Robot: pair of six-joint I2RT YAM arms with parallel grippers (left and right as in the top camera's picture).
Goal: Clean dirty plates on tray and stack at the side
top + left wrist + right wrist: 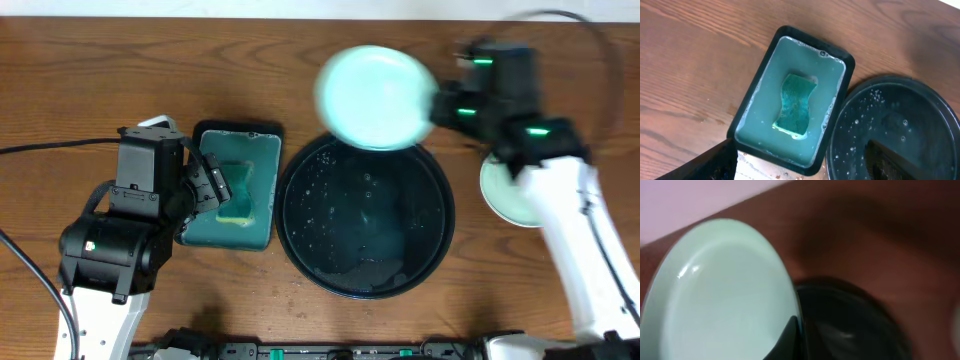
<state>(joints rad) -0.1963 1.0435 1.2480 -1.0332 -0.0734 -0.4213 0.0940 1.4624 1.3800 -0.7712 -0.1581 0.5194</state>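
The second plate is already beside the round tray (300,225), so the robot's right gripper will next swing to the right in the overhead view, back and down onto that plate.
My right gripper (437,105) is shut on the rim of a pale teal-white plate (375,97), which hangs blurred above the far edge of the round black tray (300,225). In the right wrist view the plate (720,290) fills the left side, with a dark finger (789,341) on its rim and the tray (850,322) below. A second plate (503,192) lies on the table to the right of the tray, partly under my right arm. My left gripper (213,186) stands open and holds nothing, above the near end of the sponge tray.
A rectangular black tray (771,47) of teal liquid holds a green sponge (796,105), just left of the round tray (900,125). The round tray's floor is wet, with droplets. Bare wood table lies at the far left and along the front.
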